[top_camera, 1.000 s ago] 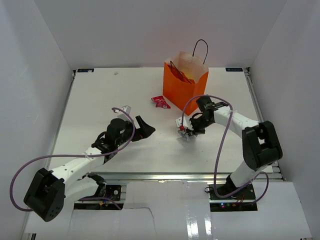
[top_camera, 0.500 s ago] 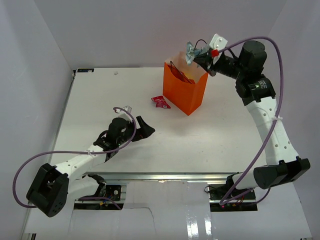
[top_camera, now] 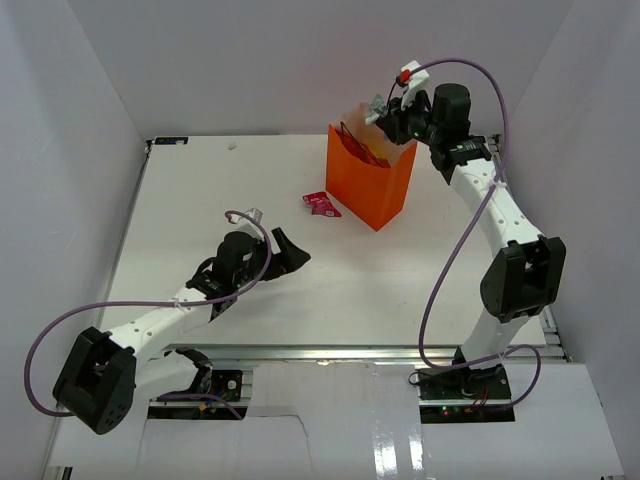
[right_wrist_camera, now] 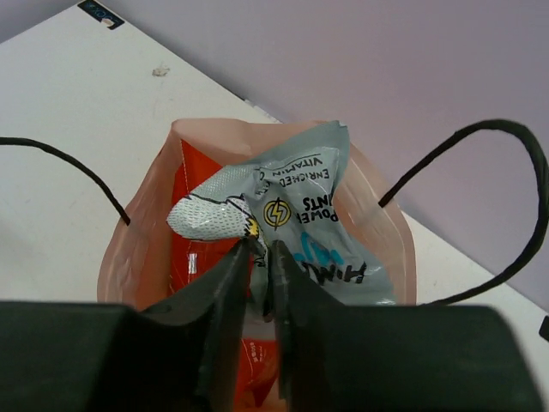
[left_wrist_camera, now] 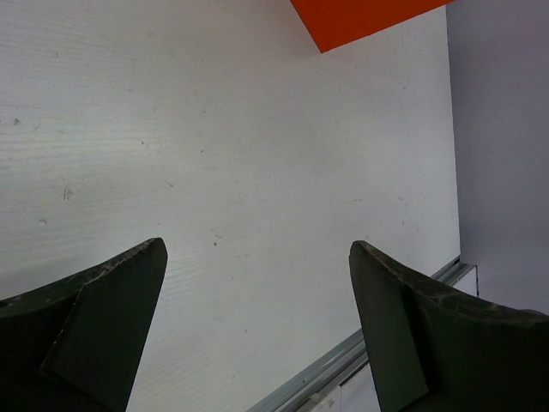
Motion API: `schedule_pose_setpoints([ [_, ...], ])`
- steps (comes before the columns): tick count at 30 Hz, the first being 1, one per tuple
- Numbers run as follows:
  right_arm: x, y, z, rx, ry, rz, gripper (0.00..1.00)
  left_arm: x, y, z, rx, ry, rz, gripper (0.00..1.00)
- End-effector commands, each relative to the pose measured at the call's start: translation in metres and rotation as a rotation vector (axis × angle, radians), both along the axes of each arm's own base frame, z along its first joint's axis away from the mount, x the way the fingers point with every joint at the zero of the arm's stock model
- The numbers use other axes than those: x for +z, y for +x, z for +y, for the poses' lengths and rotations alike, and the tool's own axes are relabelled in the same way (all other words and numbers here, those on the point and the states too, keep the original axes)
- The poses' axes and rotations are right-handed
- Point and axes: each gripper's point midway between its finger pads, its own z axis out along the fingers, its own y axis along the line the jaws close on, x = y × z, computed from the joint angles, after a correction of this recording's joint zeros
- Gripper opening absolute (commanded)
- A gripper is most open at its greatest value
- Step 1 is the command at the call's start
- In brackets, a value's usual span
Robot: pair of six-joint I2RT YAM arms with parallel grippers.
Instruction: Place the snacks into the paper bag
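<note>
My left gripper reaches outward to the pink-red wrapper, still outside the bag (top_camera: 368, 178), and down onto its end farther from the bag (top_camera: 312, 199) next.
The orange paper bag (top_camera: 368, 178) stands at the back middle of the table, its white inside open upward (right_wrist_camera: 146, 215). My right gripper (top_camera: 384, 110) hangs just above the bag's mouth, shut on a silver-blue snack packet (right_wrist_camera: 292, 206) with black print. An orange-red packet (right_wrist_camera: 193, 257) lies inside the bag. A pink-red wrapper (top_camera: 320, 204) lies on the table just left of the bag. My left gripper (top_camera: 291, 255) is open and empty, low over the table's middle; in its wrist view only a bag corner (left_wrist_camera: 360, 17) shows past the fingers (left_wrist_camera: 111, 300).
The bag's black cord handles (right_wrist_camera: 480, 172) arch to either side of the right gripper. White walls close the table on three sides. The table's metal front edge (left_wrist_camera: 343, 369) runs just beyond the left gripper.
My right arm lifted the silver-blue packet from the table's middle right up and back to the bag, then lowered it to just over the mouth. The left arm stayed put.
</note>
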Motion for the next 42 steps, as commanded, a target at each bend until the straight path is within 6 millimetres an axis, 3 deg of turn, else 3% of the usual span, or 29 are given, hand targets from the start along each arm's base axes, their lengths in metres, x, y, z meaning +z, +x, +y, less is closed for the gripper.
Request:
schedule_pose_setpoints([
  [1,0.043,-0.001,-0.013,-0.049,0.044,-0.107,0.27,0.022,0.016,0.003,0.076,-0.020,-0.009,0.98],
  [3,0.041,-0.006,-0.013,-0.036,0.046,-0.101,0.44,0.028,0.030,0.008,0.135,-0.026,0.007,0.98],
  [4,0.047,-0.012,-0.015,-0.028,0.052,-0.107,0.49,0.021,0.035,0.008,0.162,-0.028,0.046,0.98],
  [6,0.048,-0.018,-0.017,-0.025,0.063,-0.093,0.61,0.031,0.056,0.011,0.200,-0.056,0.053,0.96],
  [7,0.054,-0.025,-0.021,-0.022,0.074,-0.093,0.63,0.031,0.062,0.009,0.198,-0.072,0.075,0.93],
  [8,0.056,-0.032,-0.020,0.004,0.084,-0.086,0.64,0.017,0.072,0.009,0.212,-0.071,0.130,0.90],
  [9,0.054,-0.037,-0.022,0.017,0.099,-0.063,0.67,0.029,0.092,0.013,0.233,-0.097,0.122,0.87],
  [10,0.061,-0.053,-0.025,0.078,0.108,-0.061,0.70,0.011,0.100,0.007,0.213,-0.093,0.178,0.83],
  [13,0.057,-0.094,-0.038,0.272,0.098,-0.060,0.87,0.022,0.140,0.002,0.200,-0.127,0.169,0.81],
  [14,0.051,-0.120,-0.032,0.417,0.112,-0.040,0.89,-0.001,0.148,-0.004,0.177,-0.113,0.225,0.79],
  [15,0.042,-0.128,-0.035,0.442,0.100,-0.033,0.91,0.017,0.170,-0.011,0.168,-0.118,0.185,0.79],
  [16,0.023,-0.138,-0.042,0.446,0.089,-0.006,0.91,0.005,0.174,-0.013,0.160,-0.087,0.229,0.78],
  [17,0.011,-0.155,-0.044,0.463,0.080,0.038,0.91,-0.002,0.194,-0.022,0.142,-0.070,0.236,0.78],
  [18,-0.014,-0.158,-0.051,0.445,0.034,0.042,0.90,-0.014,0.197,-0.022,0.146,-0.043,0.280,0.77],
  [20,-0.033,-0.166,-0.064,0.410,0.014,0.065,0.90,-0.025,0.210,-0.025,0.147,-0.018,0.293,0.75],
  [21,-0.034,-0.174,-0.070,0.390,0.002,0.048,0.90,-0.034,0.219,-0.027,0.146,-0.003,0.304,0.74],
  [23,-0.054,-0.184,-0.076,0.376,-0.010,0.076,0.91,-0.041,0.226,-0.028,0.147,0.013,0.310,0.70],
  [24,-0.055,-0.188,-0.079,0.371,-0.016,0.069,0.91,-0.057,0.227,-0.028,0.149,0.034,0.344,0.67],
  [25,-0.061,-0.191,-0.079,0.373,-0.017,0.080,0.90,-0.053,0.233,-0.031,0.146,0.035,0.333,0.66],
  [29,-0.069,-0.194,-0.080,0.378,-0.002,0.110,0.89,-0.068,0.235,-0.035,0.138,0.044,0.362,0.58],
  [31,-0.069,-0.194,-0.078,0.394,0.008,0.113,0.88,-0.070,0.238,-0.039,0.126,0.032,0.365,0.47],
  [33,-0.069,-0.194,-0.077,0.415,0.011,0.107,0.88,-0.068,0.239,-0.043,0.113,0.018,0.361,0.38],
  [36,-0.073,-0.212,-0.069,0.519,0.021,0.119,0.87,-0.067,0.238,-0.046,0.103,0.008,0.351,0.22],
  [39,-0.076,-0.220,-0.064,0.601,-0.047,0.042,0.86,-0.060,0.234,-0.046,0.080,-0.001,0.316,0.13],
  [41,-0.087,-0.233,-0.060,0.635,-0.074,0.072,0.86,-0.044,0.226,-0.048,0.043,-0.022,0.280,0.07],
  [42,-0.091,-0.234,-0.055,0.664,-0.121,0.050,0.86,-0.048,0.215,-0.049,0.002,-0.024,0.265,0.06],
])
